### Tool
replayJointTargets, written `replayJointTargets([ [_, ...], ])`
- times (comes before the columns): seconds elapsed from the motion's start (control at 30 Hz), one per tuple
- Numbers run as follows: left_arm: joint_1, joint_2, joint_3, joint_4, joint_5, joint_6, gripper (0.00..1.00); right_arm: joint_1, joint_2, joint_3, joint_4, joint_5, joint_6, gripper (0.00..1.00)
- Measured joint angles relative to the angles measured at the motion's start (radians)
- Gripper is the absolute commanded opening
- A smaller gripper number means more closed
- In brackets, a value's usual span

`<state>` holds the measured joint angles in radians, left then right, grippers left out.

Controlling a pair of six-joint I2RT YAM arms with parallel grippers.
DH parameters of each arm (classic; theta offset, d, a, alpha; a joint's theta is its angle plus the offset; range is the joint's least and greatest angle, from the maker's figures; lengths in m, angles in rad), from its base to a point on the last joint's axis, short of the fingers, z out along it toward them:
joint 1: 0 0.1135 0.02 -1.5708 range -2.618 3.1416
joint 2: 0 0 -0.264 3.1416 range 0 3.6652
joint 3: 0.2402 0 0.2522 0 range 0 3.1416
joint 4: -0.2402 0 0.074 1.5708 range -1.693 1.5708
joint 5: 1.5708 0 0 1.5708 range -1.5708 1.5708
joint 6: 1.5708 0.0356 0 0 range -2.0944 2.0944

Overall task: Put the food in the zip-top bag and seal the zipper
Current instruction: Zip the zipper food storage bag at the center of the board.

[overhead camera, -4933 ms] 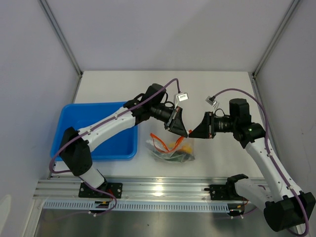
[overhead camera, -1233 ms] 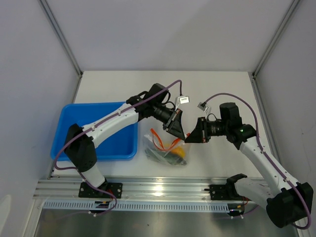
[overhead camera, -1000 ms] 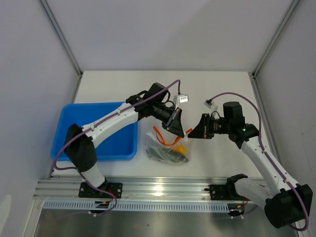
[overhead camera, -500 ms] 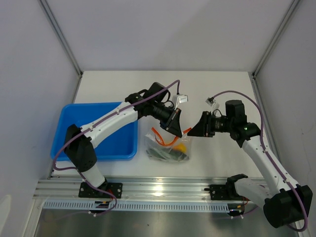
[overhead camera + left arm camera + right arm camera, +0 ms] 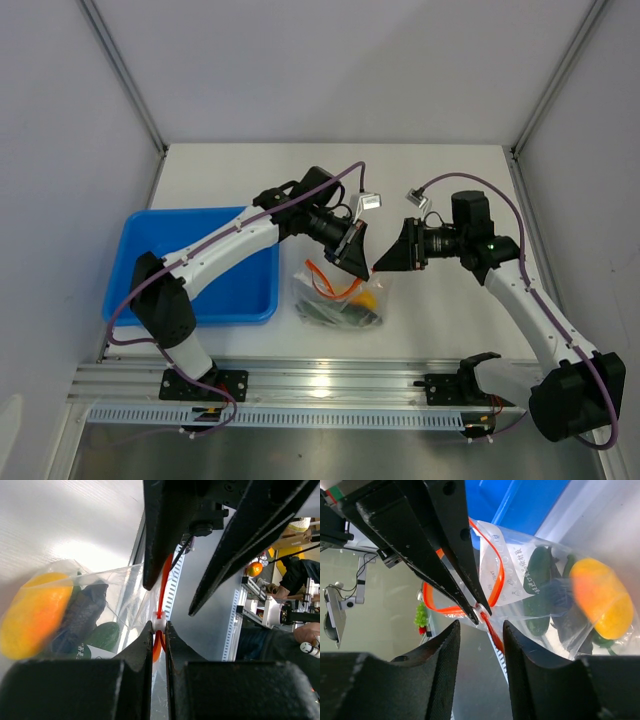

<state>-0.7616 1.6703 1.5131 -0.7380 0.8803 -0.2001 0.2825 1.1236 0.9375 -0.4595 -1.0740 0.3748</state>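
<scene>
I need to pull my left gripper to the left in the top view, to the zipper's tray-side end, and release the slider, because the zipper is still open.
The clear zip-top bag hangs by its mouth over the table with the food inside. A yellow-orange piece and dark green pieces show through it, also in the left wrist view. My left gripper is shut on the white slider of the orange-red zipper. My right gripper is open. Its two fingers stand either side of the zipper's end just below the slider, not touching it. The zipper loop still gapes open.
The blue tray sits on the table left of the bag, under my left arm. The metal rail runs along the near edge below the bag. Purple cables loop above both wrists.
My right gripper has moved left and closed in on the left gripper's tips and the slider. The bag hangs slightly further left than before; the left gripper keeps its hold.
</scene>
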Motion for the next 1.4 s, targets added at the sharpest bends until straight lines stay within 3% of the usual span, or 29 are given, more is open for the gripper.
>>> replayJointTargets([
  [0.17, 0.000, 0.000, 0.000, -0.001, 0.015, 0.000, 0.01, 0.001, 0.000, 0.000, 0.015, -0.016, -0.009, 0.28],
  [0.87, 0.000, 0.000, 0.000, 0.003, 0.023, -0.001, 0.01, 0.011, 0.000, -0.032, 0.024, -0.020, -0.013, 0.29],
  [1.0, 0.000, 0.000, 0.000, 0.003, 0.022, -0.001, 0.01, 0.011, 0.000, -0.043, 0.028, -0.018, -0.010, 0.00],
  [1.23, 0.000, 0.000, 0.000, 0.003, 0.006, -0.001, 0.01, 0.011, -0.004, -0.045, 0.033, 0.023, 0.019, 0.00],
  [1.4, 0.000, 0.000, 0.002, 0.002, -0.075, -0.002, 0.01, 0.007, -0.042, -0.045, 0.008, 0.156, 0.035, 0.00],
])
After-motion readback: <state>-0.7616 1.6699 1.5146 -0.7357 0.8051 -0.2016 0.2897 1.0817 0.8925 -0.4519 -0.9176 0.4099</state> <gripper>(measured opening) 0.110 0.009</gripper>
